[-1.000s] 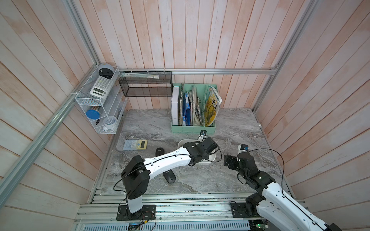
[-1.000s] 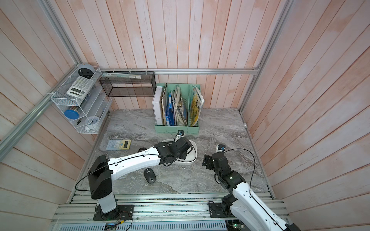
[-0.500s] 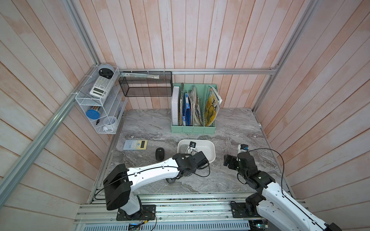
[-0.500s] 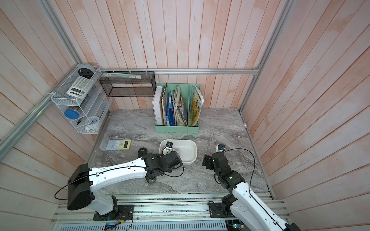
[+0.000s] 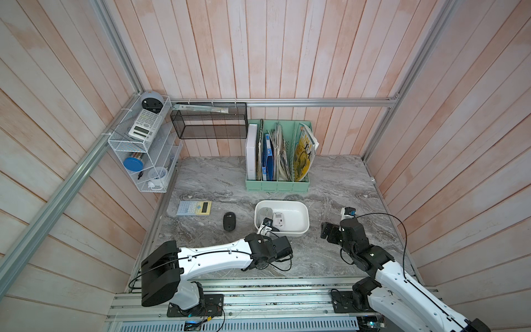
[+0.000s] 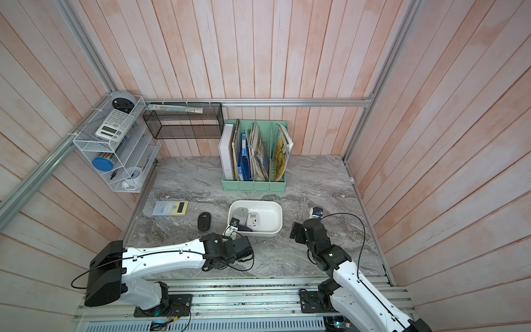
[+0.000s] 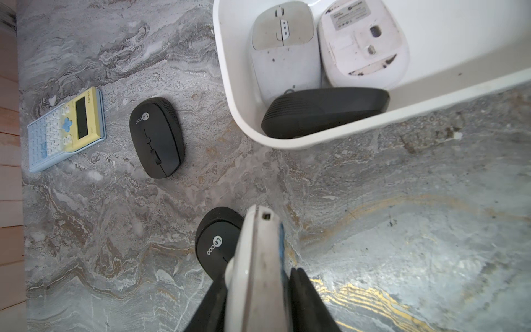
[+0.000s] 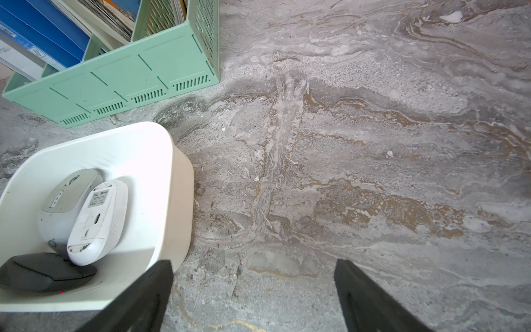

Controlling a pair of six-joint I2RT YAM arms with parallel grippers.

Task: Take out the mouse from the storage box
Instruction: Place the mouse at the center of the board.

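Observation:
My left gripper is holding the slim white mouse (image 7: 258,258) and next needs to move clear of the black mouse, go down, and release it on the bare tabletop (image 7: 344,250) beside the black mouse below.
The white storage box (image 5: 307,218) (image 7: 373,120) sits mid-table. In it lie a grey-white mouse (image 7: 284,54), a white mouse turned belly-up (image 7: 362,43) and a black mouse on its side (image 7: 324,112). My left gripper (image 7: 258,273) is shut on a slim white mouse (image 7: 258,258), held edge-on above the table in front of the box. Under it a black mouse (image 7: 214,244) rests on the table. In both top views the wrist (image 5: 270,247) hides the left jaws. My right gripper (image 8: 254,267) (image 5: 330,231) stands open and empty over bare table, right of the box.
Another black mouse (image 5: 229,221) and a blue-yellow calculator (image 5: 194,207) lie left of the box. A mint-green file holder (image 5: 277,161) stands behind it. A black mesh basket (image 5: 209,120) and a white wire shelf (image 5: 140,149) hang on the walls.
My left arm has drawn back out of the storage box toward the table's front edge, carrying the white mouse. The right arm has not moved.

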